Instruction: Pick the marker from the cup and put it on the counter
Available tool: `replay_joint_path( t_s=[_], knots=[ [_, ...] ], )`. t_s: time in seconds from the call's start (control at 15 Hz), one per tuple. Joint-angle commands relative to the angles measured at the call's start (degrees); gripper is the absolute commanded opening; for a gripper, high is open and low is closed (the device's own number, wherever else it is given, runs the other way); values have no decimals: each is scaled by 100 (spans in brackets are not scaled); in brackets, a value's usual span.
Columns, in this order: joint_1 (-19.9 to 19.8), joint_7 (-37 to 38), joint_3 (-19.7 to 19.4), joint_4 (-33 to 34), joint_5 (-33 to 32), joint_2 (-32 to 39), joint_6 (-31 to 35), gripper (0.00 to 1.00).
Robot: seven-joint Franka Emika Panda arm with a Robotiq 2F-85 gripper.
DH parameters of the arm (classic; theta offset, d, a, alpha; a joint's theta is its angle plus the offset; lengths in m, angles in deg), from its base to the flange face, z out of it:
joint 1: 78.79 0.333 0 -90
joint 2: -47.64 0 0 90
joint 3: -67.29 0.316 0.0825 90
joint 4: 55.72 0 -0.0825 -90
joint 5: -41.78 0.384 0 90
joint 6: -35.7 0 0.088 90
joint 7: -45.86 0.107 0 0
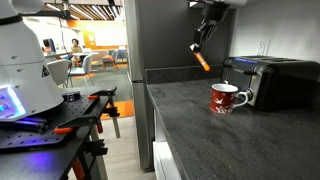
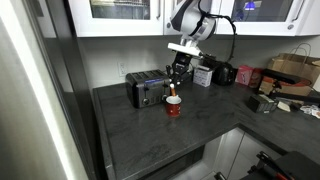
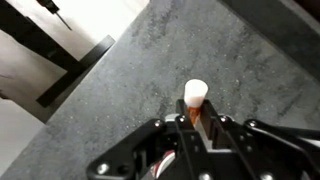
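I will next tilt and lower my gripper past the cup and let go of the marker on the bare stone between cup and front edge, since that stone is below.
My gripper is shut on the marker, an orange and cream pen, and holds it in the air above the counter. In the wrist view the marker sticks out between the shut fingers, cream end forward, over bare grey stone. The cup, a red mug with white patterning, stands on the counter below and to the side of the gripper, next to the toaster. It also shows in an exterior view, right under the gripper.
A black toaster stands against the wall beside the cup. The counter's front edge drops to the floor. A black workbench with orange parts stands across the aisle. Boxes and clutter fill the counter's far end.
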Motion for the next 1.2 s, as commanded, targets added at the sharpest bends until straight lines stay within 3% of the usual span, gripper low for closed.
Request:
replay_joint_path(
  t_s=[0.0,0.13,0.47,0.67,1.13],
  knots=[
    [80,139,-19,-61,-278,-20,-597,5],
    [2,-429,86,7,-131,88,-1109,5],
    [-101,-1414,91,76,-79,431,-1283,5],
    [-311,-2793,147,73,-112,687,-970,5],
    [-828,-5372,346,231,-207,1176,-1027,5]
  ],
)
